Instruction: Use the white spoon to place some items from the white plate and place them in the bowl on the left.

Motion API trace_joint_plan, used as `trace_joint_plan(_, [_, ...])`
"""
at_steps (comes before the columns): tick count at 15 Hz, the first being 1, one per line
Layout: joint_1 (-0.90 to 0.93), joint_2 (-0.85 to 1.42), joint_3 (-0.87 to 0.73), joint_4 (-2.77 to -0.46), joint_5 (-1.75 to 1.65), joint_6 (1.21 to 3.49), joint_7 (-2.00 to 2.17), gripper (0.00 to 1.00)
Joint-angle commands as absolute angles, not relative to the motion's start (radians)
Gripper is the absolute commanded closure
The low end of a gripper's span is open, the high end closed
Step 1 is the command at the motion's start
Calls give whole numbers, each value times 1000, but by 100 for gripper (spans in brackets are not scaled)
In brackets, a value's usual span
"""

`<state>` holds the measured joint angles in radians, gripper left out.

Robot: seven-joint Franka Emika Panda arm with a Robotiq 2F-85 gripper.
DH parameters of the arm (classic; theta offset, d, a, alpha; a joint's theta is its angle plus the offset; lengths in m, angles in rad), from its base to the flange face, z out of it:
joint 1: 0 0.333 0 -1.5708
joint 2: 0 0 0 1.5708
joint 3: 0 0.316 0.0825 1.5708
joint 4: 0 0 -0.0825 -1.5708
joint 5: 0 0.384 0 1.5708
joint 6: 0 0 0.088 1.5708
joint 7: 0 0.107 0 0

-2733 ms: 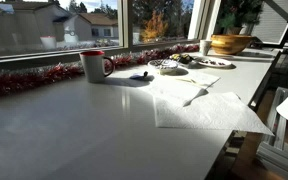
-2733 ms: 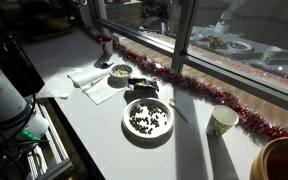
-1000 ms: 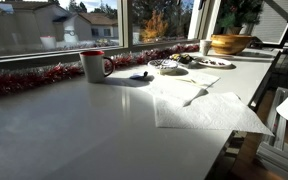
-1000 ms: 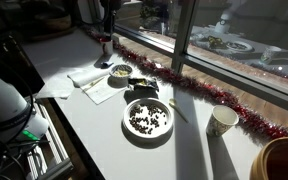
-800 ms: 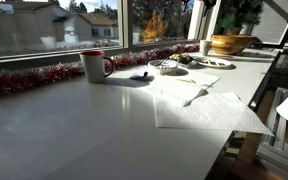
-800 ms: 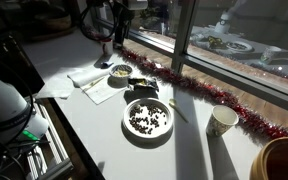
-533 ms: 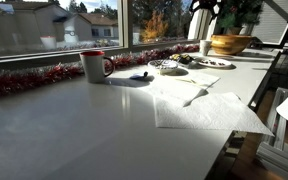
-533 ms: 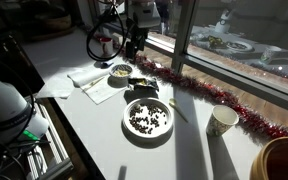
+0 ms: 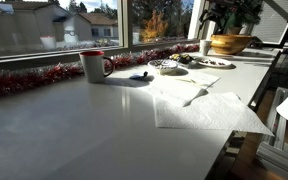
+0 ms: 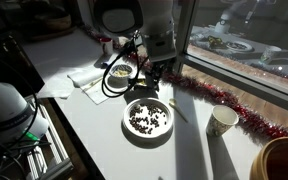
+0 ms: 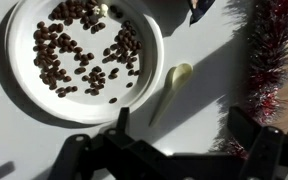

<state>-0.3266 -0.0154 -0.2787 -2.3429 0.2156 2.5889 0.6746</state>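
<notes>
The white spoon's handle (image 11: 161, 109) is clear of the plate's rim. My gripper will stay open and go down next onto that handle, toward the tabletop between plate (image 11: 84, 55) and garland.
The white plate (image 11: 84, 55) holds many small dark items (image 11: 79, 45); it also shows in an exterior view (image 10: 147, 120). A white spoon (image 11: 171, 88) lies on the table just right of the plate, apart from it. My gripper (image 11: 184, 130) is open and empty, hovering above the table with the spoon's handle end between its fingers' line. In an exterior view the gripper (image 10: 152, 84) hangs just beyond the plate. The small speckled bowl (image 10: 120, 72) sits further along, partly behind the arm's cable, and shows in an exterior view (image 9: 167, 66).
A red tinsel garland (image 11: 269, 60) runs along the window side, close to my right finger. A white napkin (image 10: 94, 82) lies by the bowl. A red-rimmed mug (image 9: 94, 65), a paper cup (image 10: 222, 122) and a large wooden bowl (image 10: 279, 160) also stand on the table.
The arm has swung in from the far end of the table and come down over the plate and spoon. Nothing on the table has moved.
</notes>
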Motion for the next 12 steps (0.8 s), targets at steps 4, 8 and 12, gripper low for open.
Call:
trace_joint_plan(4, [-318, -7, -286, -2341, 218, 2598, 683, 0])
trace_joint_plan(8, [-302, 67, -275, -2264, 255, 2555, 767, 0])
trace_joint_plan(12, [-288, 198, -275, -2157, 320, 2570, 836, 0])
